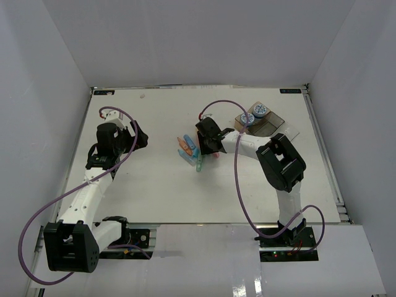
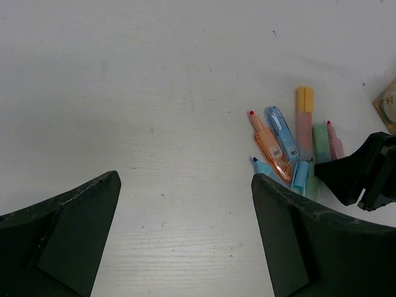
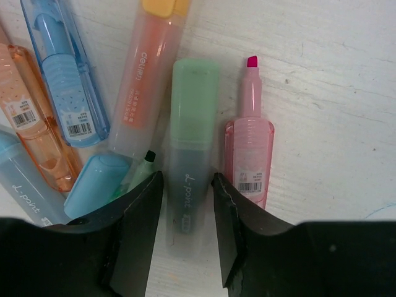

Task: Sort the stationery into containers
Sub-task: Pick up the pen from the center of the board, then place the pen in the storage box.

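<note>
The green-capped highlighter (image 3: 193,124) goes up in my right gripper next and then over the dark container beside the tubs, since that container is empty.
The stationery pens lie in a pile (image 1: 189,150) at mid-table. In the right wrist view, my right gripper (image 3: 189,185) has its jaws against both sides of a green-capped highlighter (image 3: 193,124) that lies on the table. Beside it are a pink highlighter (image 3: 249,142), a yellow-capped peach one (image 3: 145,80), a blue piece (image 3: 62,74) and an orange piece (image 3: 31,130). Two jars with blue-and-white lids (image 1: 260,111) sit in a brown box (image 1: 275,127) at the back right. My left gripper (image 2: 185,179) is open and empty above bare table, left of the pile.
White walls enclose the table on three sides. A purple cable (image 1: 238,179) loops from the right arm over the table. In the left wrist view the right gripper's black body (image 2: 362,173) sits against the pile, and a container corner (image 2: 388,102) shows at the right edge.
</note>
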Motion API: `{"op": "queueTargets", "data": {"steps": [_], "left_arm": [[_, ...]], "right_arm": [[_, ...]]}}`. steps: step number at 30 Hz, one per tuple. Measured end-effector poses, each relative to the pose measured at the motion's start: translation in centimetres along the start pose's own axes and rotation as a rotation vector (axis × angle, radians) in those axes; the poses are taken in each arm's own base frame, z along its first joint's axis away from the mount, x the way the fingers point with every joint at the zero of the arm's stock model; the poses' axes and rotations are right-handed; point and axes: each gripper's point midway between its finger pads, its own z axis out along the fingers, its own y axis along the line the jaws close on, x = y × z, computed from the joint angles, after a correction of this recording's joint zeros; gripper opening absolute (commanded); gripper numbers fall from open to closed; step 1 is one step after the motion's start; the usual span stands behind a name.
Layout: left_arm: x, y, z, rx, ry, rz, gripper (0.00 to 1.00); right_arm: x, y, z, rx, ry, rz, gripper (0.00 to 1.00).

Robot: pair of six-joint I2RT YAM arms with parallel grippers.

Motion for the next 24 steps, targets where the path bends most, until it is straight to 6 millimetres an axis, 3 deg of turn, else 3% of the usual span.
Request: {"op": "queueTargets", "data": {"steps": [4, 11, 15, 19, 21, 24], "left_arm": [[0.0, 0.0, 0.0, 0.003, 0.001, -0.001, 0.98], [0.0, -0.1, 0.0, 0.003, 0.001, -0.002, 0.98], [0.0, -0.1, 0.0, 0.004, 0.001, -0.002, 0.98], [0.0, -0.1, 0.0, 0.006, 0.002, -0.002, 0.98], [0.0, -0.1, 0.0, 0.006, 0.002, -0.002, 0.98], [0.0, -0.1, 0.0, 0.006, 0.002, -0.002, 0.98]], "right_arm": [[0.0, -0.1, 0.0, 0.005, -0.002, 0.001, 0.47], [-0.1, -0.3, 0.0, 0.018, -0.007, -0.002, 0.21], [-0.5, -0.4, -0.8, 0.019, -0.014, -0.004, 0.20], [-3.3, -0.9, -4.5, 0.005, -0.089, 0.029, 0.23], [-5.8, -2.1, -7.4, -0.005, -0.169, 0.076, 0.24], [-8.7, -6.4, -11.0, 0.016, -0.272, 0.191, 0.24]]}}
